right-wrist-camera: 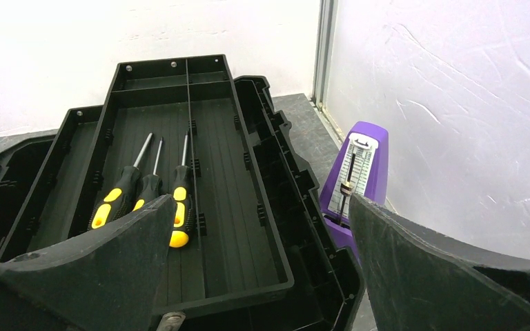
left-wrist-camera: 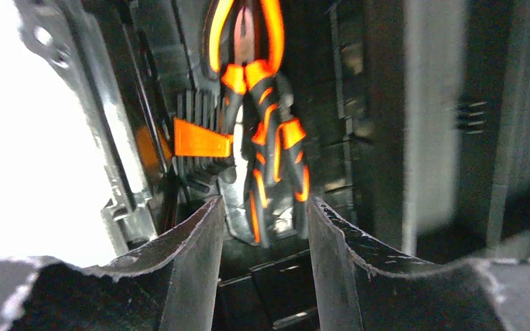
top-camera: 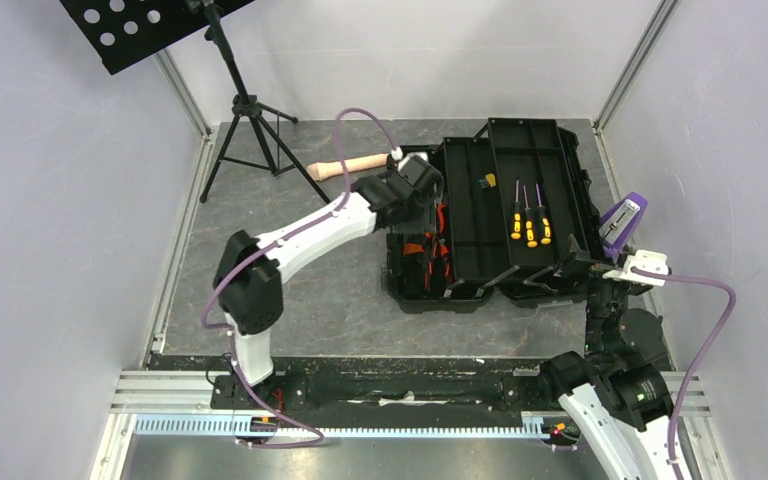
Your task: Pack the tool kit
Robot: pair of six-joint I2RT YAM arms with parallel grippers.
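Next, my left gripper lowers open into the box until its fingers straddle the orange hex-key holder (top-camera: 413, 248) (left-wrist-camera: 201, 140) and closes, since it lies uncovered beside the pliers.
The black toolbox (top-camera: 560, 170) lies open on the table. Three yellow and black screwdrivers (top-camera: 527, 222) lie side by side in its tray; they also show in the right wrist view (right-wrist-camera: 145, 196). Orange and black pliers (top-camera: 425, 250) lie in the box's left section. My left gripper (top-camera: 415, 185) hangs over that section, open and empty (left-wrist-camera: 266, 221), with the pliers (left-wrist-camera: 269, 158) just beyond its fingertips. My right gripper (top-camera: 585, 265) is open and empty (right-wrist-camera: 261, 227) at the box's front right corner, above the tray rim (right-wrist-camera: 248, 158).
A purple metronome-like object (top-camera: 623, 220) stands right of the box against the wall, also in the right wrist view (right-wrist-camera: 355, 176). A beige cylindrical handle (top-camera: 345, 167) lies behind the left arm. A music stand tripod (top-camera: 250, 110) stands at the back left.
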